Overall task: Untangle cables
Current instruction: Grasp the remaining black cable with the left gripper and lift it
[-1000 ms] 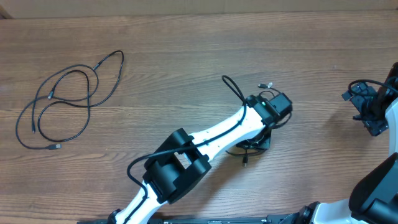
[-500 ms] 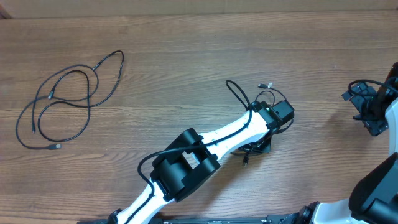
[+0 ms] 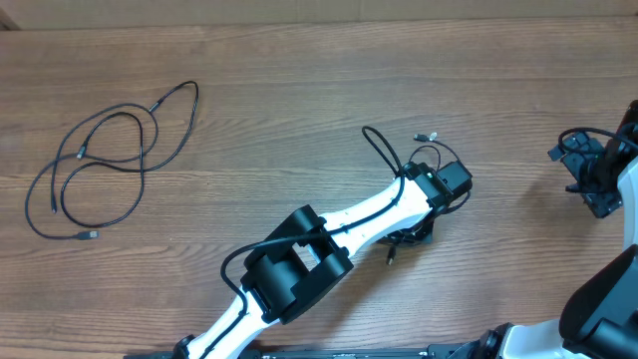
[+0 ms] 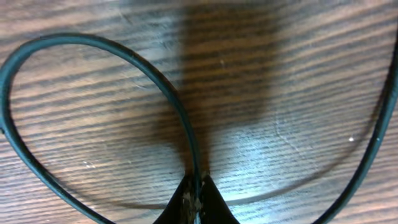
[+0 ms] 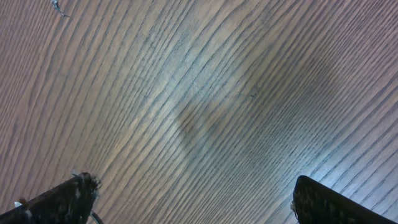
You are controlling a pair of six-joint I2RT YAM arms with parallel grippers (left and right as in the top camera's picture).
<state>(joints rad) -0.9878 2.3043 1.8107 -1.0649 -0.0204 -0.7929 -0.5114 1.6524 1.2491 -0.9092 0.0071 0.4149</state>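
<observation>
The left gripper will lift and move over the open wood to its left in the overhead view, and it will release the cable clear of the other group.
One group of thin black cables (image 3: 100, 165) lies in loose loops at the table's left. A second small tangle of cables (image 3: 407, 237) sits under my left arm's wrist near the centre, with a plug end (image 3: 427, 136) just beyond it. In the left wrist view my left gripper (image 4: 197, 185) is shut on a thin black cable (image 4: 93, 45) that curves out from the fingertips in a loop on the wood. Another strand (image 4: 379, 134) arcs at the right. My right gripper (image 5: 196, 205) stands open over bare wood at the far right (image 3: 588, 175), holding nothing.
The wooden table (image 3: 299, 90) fills the view. My left arm (image 3: 299, 269) lies diagonally from the bottom edge towards the centre. A small plug (image 5: 57, 7) shows at the top left of the right wrist view.
My left gripper has shut on the cable in the centre tangle, and the left arm has shifted slightly to the right. The right arm and the left group of cables have not moved.
</observation>
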